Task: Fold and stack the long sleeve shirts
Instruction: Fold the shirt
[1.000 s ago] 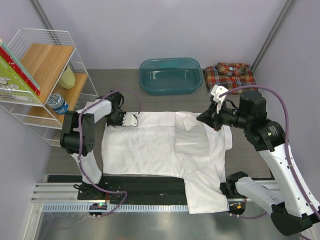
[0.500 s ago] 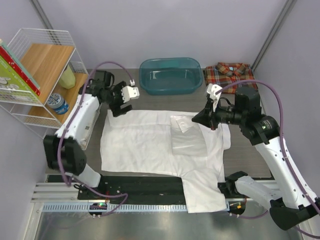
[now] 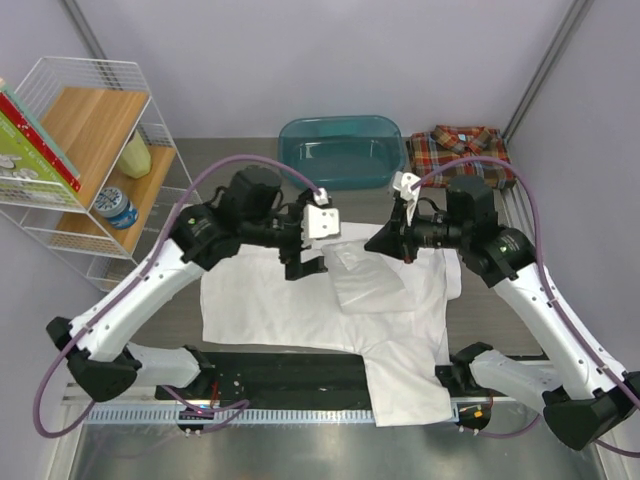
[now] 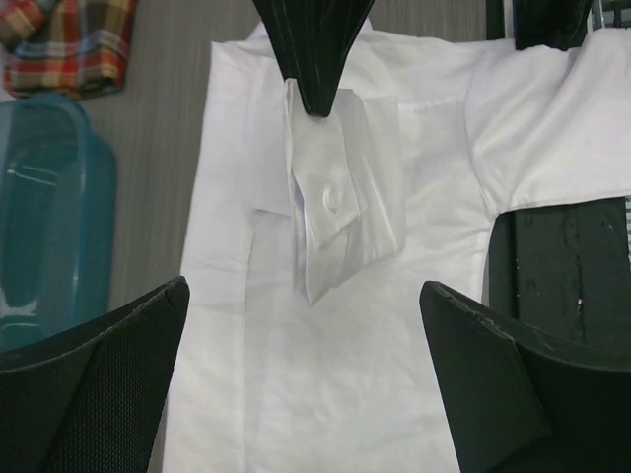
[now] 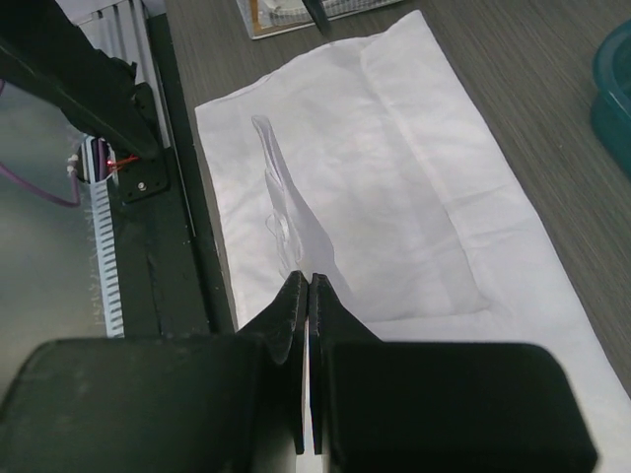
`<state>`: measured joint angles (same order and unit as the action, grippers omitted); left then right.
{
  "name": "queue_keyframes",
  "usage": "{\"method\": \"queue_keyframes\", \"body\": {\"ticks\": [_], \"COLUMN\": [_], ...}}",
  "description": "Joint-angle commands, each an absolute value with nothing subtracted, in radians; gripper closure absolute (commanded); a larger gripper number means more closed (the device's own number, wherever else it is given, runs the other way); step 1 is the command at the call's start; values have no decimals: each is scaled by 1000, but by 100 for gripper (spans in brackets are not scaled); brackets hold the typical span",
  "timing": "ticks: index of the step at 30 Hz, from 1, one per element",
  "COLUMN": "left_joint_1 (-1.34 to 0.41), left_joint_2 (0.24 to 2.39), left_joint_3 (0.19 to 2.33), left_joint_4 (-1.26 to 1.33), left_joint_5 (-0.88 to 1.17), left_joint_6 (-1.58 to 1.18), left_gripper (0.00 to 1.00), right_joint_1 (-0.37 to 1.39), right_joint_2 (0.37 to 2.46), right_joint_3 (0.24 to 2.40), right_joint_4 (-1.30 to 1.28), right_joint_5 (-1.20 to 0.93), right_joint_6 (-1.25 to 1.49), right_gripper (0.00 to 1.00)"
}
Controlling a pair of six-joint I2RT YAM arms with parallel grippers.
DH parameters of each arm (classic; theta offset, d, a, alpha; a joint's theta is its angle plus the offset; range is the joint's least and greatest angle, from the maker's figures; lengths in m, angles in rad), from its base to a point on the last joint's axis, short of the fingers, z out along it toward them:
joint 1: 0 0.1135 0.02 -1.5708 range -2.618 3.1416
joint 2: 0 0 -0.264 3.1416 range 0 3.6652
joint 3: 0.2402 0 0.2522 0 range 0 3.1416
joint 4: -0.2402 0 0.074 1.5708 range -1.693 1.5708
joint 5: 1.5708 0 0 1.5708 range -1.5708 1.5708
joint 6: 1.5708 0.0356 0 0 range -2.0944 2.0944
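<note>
My left gripper is going toward the right gripper next, to get its fingers around the cuff's loose edge (image 3: 336, 257) (image 4: 317, 266), because that cloth hangs just to its right in the top view.
The white long sleeve shirt (image 3: 270, 300) lies spread flat on the table, one part hanging over the near edge (image 3: 410, 385). My right gripper (image 3: 374, 245) is shut on the sleeve's cuff (image 4: 330, 212) and holds it lifted over the shirt's body; thin white cloth shows between its fingers (image 5: 309, 296). My left gripper (image 3: 298, 255) hovers just left of it above the shirt, jaws wide open and empty (image 4: 304, 296). The plaid shirt (image 3: 460, 150) lies folded at the back right, also seen in the left wrist view (image 4: 69, 44).
A teal tub (image 3: 340, 150) stands at the back centre. A wire shelf (image 3: 80, 160) with a bottle and a can stands at the left. The black rail (image 3: 280, 370) runs along the table's near edge.
My left gripper opened, let go of the shirt's back left edge and swung right to over the shirt's middle. My right gripper carried the cuff leftward over the shirt's body.
</note>
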<state>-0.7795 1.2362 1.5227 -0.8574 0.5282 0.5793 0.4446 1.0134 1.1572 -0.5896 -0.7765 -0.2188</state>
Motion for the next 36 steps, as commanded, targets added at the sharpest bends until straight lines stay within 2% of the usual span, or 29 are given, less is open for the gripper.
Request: {"method": "queue_keyframes", "body": {"ticks": [1,4,6,7,8,10,11,13,14,15,16,17,19,22,24,25,27,28,31,36], "left_joint_1": [-897,-954,-974,-977,-979,-979,-977,-960,-954,-940,-933,-925,-875,-757,-675,-651,-571,-543,-460,-379], "left_joint_2": [1296,1321,1338,1353,1358,1361,1353,1330,1292,1270,1249,1224,1174,1167,1181,1199,1219,1239,1272,1296], "left_joint_3": [1519,1505,1502,1508,1505,1494,1488,1439,1412,1382,1329,1304,1255,1238,1226,1221,1203,1197,1177,1085], "left_joint_4": [-787,-747,-732,-736,-735,-744,-785,-814,-828,-830,-830,-813,-789,-732,-695,-681,-632,-615,-563,-457], "left_joint_5": [361,319,310,314,313,288,285,330,336,342,356,350,344,348,336,313,299,302,327,304], "left_joint_6": [485,488,457,446,416,405,405,403,402,393,387,380,345,286,259,235,213,204,201,221], "left_gripper": [0,1,14,24,52,83,100,100,100,100,100,100,100,100,100,100,100,100,100,100], "right_joint_1": [492,543,578,587,595,597,597,578,552,516,394,330,180,144,143,144,133,132,123,110], "right_joint_2": [1002,1003,1005,1003,1003,1009,1012,1011,1014,1023,1049,1074,1186,1358,1552,1663,1767,1804,1911,1973], "right_joint_3": [1144,1138,1132,1131,1128,1127,1137,1141,1144,1149,1150,1150,1163,1247,1334,1366,1428,1442,1453,1440], "right_joint_4": [-511,-503,-497,-492,-480,-476,-483,-491,-498,-509,-515,-515,-517,-610,-708,-780,-822,-854,-870,-887], "right_joint_5": [-787,-773,-764,-758,-752,-733,-717,-608,-601,-609,-679,-719,-803,-775,-718,-701,-644,-629,-555,-499], "right_joint_6": [-202,-210,-221,-224,-218,-204,-187,-155,-144,-137,-135,-130,-133,-229,-256,-300,-328,-356,-379,-396], "right_gripper": [99,99,99,99,99,98,81,64,53,47,41,39,38,38,35,41,48,55,59,59]}}
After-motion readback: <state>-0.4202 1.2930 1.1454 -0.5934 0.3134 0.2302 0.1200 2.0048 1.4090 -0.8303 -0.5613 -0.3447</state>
